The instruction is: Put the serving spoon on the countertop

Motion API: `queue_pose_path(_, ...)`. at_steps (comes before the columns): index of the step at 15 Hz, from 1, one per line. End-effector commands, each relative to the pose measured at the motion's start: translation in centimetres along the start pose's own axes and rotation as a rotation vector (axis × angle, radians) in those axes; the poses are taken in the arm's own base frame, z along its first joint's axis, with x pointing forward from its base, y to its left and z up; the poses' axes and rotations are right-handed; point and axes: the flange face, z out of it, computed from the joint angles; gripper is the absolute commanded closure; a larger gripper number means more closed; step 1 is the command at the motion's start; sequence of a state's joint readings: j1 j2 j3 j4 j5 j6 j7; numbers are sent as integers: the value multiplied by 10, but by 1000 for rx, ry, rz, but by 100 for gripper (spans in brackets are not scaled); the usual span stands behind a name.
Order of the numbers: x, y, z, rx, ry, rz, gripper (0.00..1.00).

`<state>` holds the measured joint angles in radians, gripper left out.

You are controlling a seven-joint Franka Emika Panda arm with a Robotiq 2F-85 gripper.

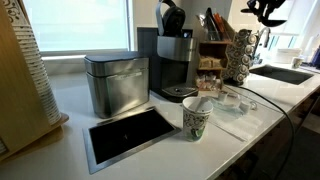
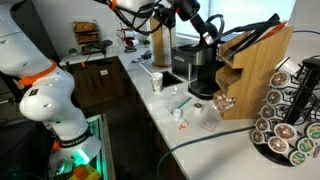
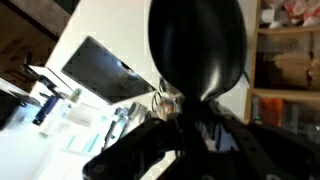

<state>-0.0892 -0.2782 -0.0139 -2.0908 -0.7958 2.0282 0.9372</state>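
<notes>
My gripper should next go down toward the open white countertop before the wooden utensil block, well below, and release the spoon's handle.
The serving spoon [image 3: 196,45] is black with a large round bowl and fills the middle of the wrist view. My gripper [image 3: 200,125] is shut on its handle just below the bowl. In both exterior views the gripper [image 1: 265,11] [image 2: 207,33] is high in the air over the middle of the long white countertop [image 1: 70,100] [image 2: 205,150], holding something dark. The spoon touches nothing. The countertop [image 3: 100,30] lies far below in the wrist view.
On the counter stand a black steel-framed panel [image 1: 128,134], a metal box [image 1: 117,82], a coffee machine [image 1: 174,62], a paper cup [image 1: 196,118], a pod carousel [image 1: 240,55] [image 2: 288,112] and a wooden utensil block [image 2: 258,72]. A sink [image 1: 283,73] is beyond.
</notes>
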Motion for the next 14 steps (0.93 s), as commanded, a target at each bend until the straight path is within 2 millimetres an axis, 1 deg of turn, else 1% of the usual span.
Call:
queue_pose_path(1, -71, -12, 40, -146, -130, 77, 95)
queue_pose_path(3, -105, -15, 69, -228, -202, 127, 95)
queue_pose_path(4, -118, -18, 84, -267, -234, 156, 95)
queue_pose_path(5, -132, -17, 94, -310, -260, 179, 95)
queue_pose_path(6, -142, -21, 106, -347, -290, 205, 95)
queue_pose_path(7, -147, -27, 116, -332, -318, 228, 95)
queue_pose_path(8, -150, -31, 123, -309, -332, 230, 95)
queue_pose_path(9, -145, -35, 129, -284, -321, 231, 95)
queue_pose_path(10, -140, -39, 132, -239, -307, 241, 95)
queue_pose_path(11, -131, -41, 134, -190, -266, 237, 95)
queue_pose_path(12, -125, -42, 135, -141, -264, 267, 95)
queue_pose_path(13, -136, -42, 132, -200, -283, 224, 80)
queue_pose_path(14, -130, -43, 134, -170, -277, 238, 80)
